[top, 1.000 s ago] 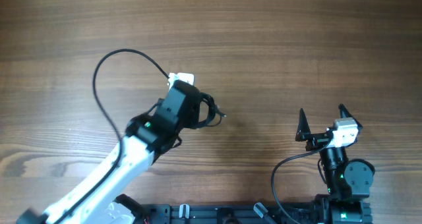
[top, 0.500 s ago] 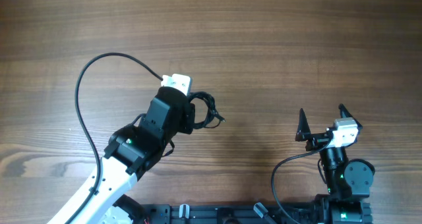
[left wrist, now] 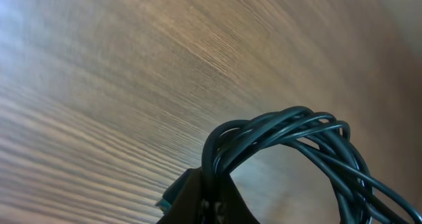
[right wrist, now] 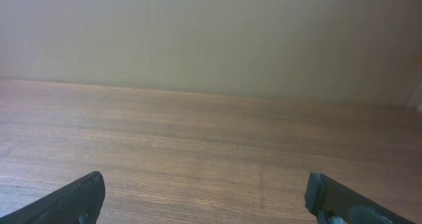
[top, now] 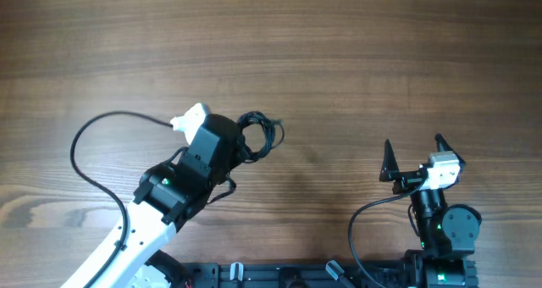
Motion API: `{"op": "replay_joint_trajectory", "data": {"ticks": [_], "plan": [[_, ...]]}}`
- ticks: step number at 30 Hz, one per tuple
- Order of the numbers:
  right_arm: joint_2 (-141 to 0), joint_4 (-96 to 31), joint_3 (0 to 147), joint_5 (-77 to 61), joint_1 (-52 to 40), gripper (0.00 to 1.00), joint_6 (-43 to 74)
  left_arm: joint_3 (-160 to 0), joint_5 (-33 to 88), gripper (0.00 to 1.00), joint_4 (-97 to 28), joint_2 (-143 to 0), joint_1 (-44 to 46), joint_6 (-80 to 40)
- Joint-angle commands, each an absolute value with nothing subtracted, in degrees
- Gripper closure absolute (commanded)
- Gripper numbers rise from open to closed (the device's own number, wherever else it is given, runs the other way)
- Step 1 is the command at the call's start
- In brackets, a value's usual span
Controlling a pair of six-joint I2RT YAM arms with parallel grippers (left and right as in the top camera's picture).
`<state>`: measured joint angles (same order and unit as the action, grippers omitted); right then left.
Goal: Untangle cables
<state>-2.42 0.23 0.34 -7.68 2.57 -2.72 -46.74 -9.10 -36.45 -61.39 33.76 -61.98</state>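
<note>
The loop hangs above the table, so the left gripper will next move down with the coil point(left wrist: 283, 122) onto the bare wood below it and open to let go of the strands.
The cables point(top: 254, 117) are a small coil of thin black wire hanging just right of my left gripper point(top: 241, 148), left of the table's middle. In the left wrist view the coil point(left wrist: 283, 122) arches up over the wood, several strands bunched together, and my left gripper point(left wrist: 212, 197) is shut on the strands at the loop's lower left. My right gripper point(top: 415, 152) stands open near the front right, well apart from the coil, with nothing between its fingers. The right wrist view shows that gripper point(right wrist: 211, 204) over bare wood with no cables in view.
The left arm's own thicker black cable point(top: 80, 140) curves in a wide loop out to the left from the white wrist camera point(top: 190, 117). The right arm's base point(top: 440, 229) and its cable point(top: 360, 220) sit at the front edge. The wooden table point(top: 339, 42) stretches beyond.
My left gripper has turned and shifted a little left with the coil still in it. The arm's own cable loop has swung down and to the left. The right arm has not moved.
</note>
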Motion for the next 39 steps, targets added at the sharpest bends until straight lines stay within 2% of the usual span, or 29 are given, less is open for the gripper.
{"op": "replay_joint_trajectory", "data": {"ticks": [1,6,8,9,10,11,13,16,19,20,22,25,29,32,39], "plan": [[-2.52,0.56,0.32,-8.36,2.87,0.00,-3.01,-47.24,-8.78,0.96,-36.84,-62.04,33.93,-74.41],[-2.52,0.58,0.32,-9.30,2.85,0.00,-2.59,-47.05,-8.80,0.96,-40.66,-66.32,33.93,-74.41],[-2.52,0.78,0.32,-11.64,2.85,0.00,0.95,-47.05,-8.80,0.96,-40.69,-69.25,33.93,-74.43],[-2.52,0.82,0.32,-12.49,2.85,0.00,4.51,-47.05,-8.80,0.88,-40.47,-70.76,33.93,-74.41],[-2.52,0.84,0.30,-12.53,2.85,0.00,8.88,-47.05,-8.82,0.72,-40.10,-72.29,33.91,-74.37],[-2.55,0.82,0.32,-12.53,2.85,0.00,13.74,-47.05,-8.82,0.52,-39.81,-73.71,33.91,-74.17],[-2.52,0.82,0.32,-12.53,2.85,0.00,22.52,-47.05,-8.84,0.26,-39.00,-75.85,33.91,-73.49],[-2.55,0.82,0.32,-12.53,2.85,0.00,37.12,-47.18,-8.78,0.14,-36.62,-76.88,33.08,-66.59],[-2.55,0.82,0.32,-12.86,2.85,0.00,47.48,-48.56,-8.82,0.06,-36.49,-75.61,31.33,-58.22],[-2.55,0.93,0.32,-14.35,2.85,0.00,52.80,-49.08,-8.82,0.00,-36.42,-74.89,30.52,-55.40],[-2.55,1.39,0.30,-19.57,2.85,0.00,59.77,-49.21,-8.80,0.00,-36.23,-74.13,29.12,-52.84],[-2.55,1.83,0.32,-28.36,2.85,0.00,64.05,-49.10,-8.54,0.00,-36.42,-74.37,27.68,-50.76],[-2.55,1.83,0.32,-38.74,2.85,0.00,64.45,-49.08,-7.60,0.00,-36.23,-75.26,27.38,-41.41],[-2.55,1.56,0.32,-44.36,2.85,0.00,63.05,-49.08,-1.19,0.01,-36.05,-77.21,27.35,-33.63],[-2.55,0.71,0.30,-52.49,2.85,0.00,59.46,-49.08,-0.27,0.08,-32.93,-84.73,27.35,-32.97]]}}
